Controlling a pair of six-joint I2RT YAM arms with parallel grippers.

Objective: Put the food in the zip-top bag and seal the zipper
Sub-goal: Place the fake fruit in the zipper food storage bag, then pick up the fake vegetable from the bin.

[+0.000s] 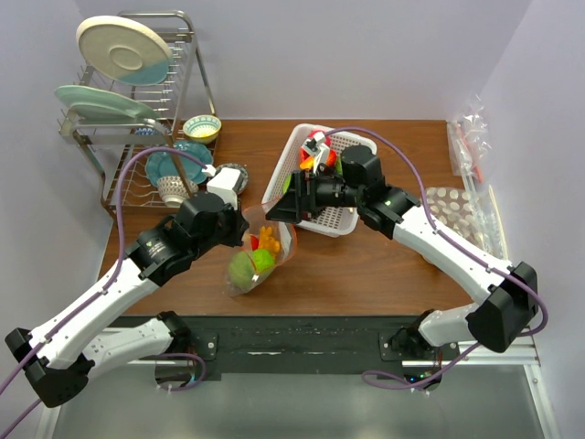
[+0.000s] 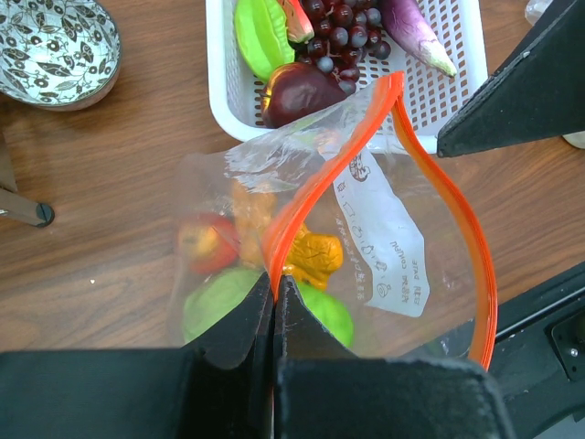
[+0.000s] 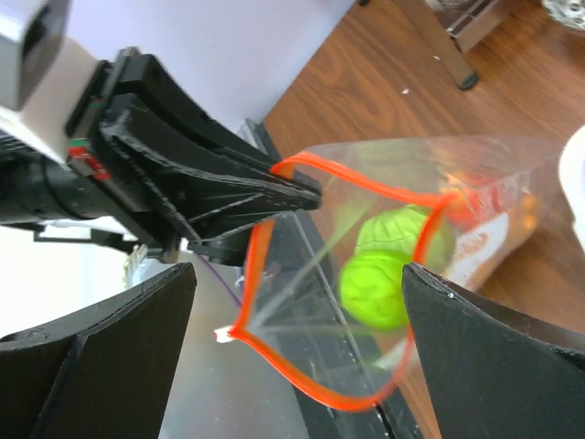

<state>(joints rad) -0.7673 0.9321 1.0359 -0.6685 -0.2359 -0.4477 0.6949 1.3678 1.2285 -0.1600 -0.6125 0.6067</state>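
Observation:
The pale end of the eggplant is clear of the grapes. Next, I need to swing my right gripper from the bag's opening over the basket (image 2: 219, 82), turn it fingers-down and lower it around that end of the eggplant.
The clear zip-top bag (image 1: 260, 256) lies on the table with its mouth lifted and gaping. My left gripper (image 2: 274, 283) is shut on the orange-red zipper (image 2: 457, 229) at one side of the mouth. Inside the bag are green pieces (image 2: 215, 297), a yellow-orange piece (image 2: 315, 256) and a red fruit (image 2: 206, 245). My right gripper (image 3: 300, 270) hangs open right over the bag's mouth, nothing between its fingers; two green pieces (image 3: 375, 288) show below it. More food stays in the white basket (image 2: 219, 82): grapes (image 2: 343, 27), an eggplant (image 2: 416, 32), a green fruit (image 2: 262, 37).
A dish rack (image 1: 137, 101) with plates stands at the back left, with a patterned bowl (image 2: 55, 50) near it. Clear packets (image 1: 471, 137) and a dotted round mat (image 1: 452, 206) lie at the right. The table's front edge runs just below the bag.

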